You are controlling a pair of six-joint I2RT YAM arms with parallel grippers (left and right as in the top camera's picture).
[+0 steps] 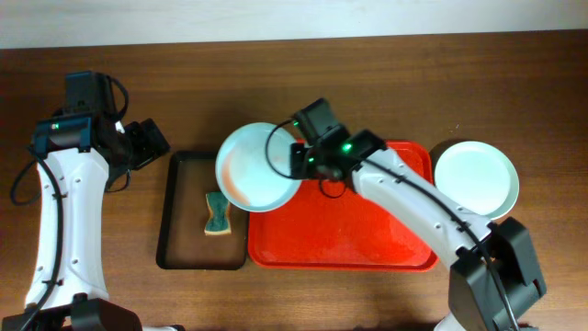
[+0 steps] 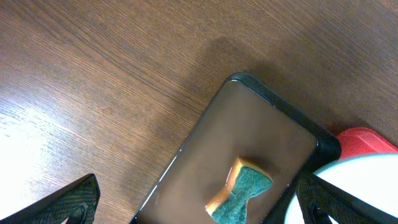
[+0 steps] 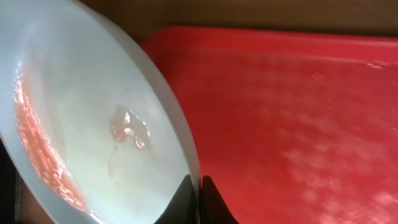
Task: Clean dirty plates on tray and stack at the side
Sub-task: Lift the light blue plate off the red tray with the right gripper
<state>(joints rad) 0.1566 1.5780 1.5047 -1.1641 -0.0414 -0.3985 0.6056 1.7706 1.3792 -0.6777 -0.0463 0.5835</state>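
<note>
The light blue plate goes over the black tray next, since its runny red leftovers need tipping off, and then across the red tray (image 1: 367, 234), and the right gripper will lower to release it onto the other pale plate (image 1: 476, 180).
My right gripper (image 1: 296, 158) is shut on the rim of a pale plate (image 1: 255, 165), which it holds tilted over the left end of the red tray (image 1: 367, 234). In the right wrist view the fingers (image 3: 199, 193) pinch the plate's edge, and the plate (image 3: 93, 124) shows red smears inside; the tray (image 3: 298, 112) lies beneath. Another pale plate (image 1: 476, 179) rests on the table to the right of the tray. My left gripper (image 1: 152, 145) hangs open and holds nothing, to the left of the black tray; its fingers (image 2: 81, 199) stand wide apart.
A narrow black tray (image 1: 188, 248) sits left of the red tray with a green and yellow sponge (image 1: 217, 213) in it. The left wrist view shows the sponge (image 2: 242, 190), the black tray (image 2: 249, 130) and a corner of the red tray (image 2: 367, 140).
</note>
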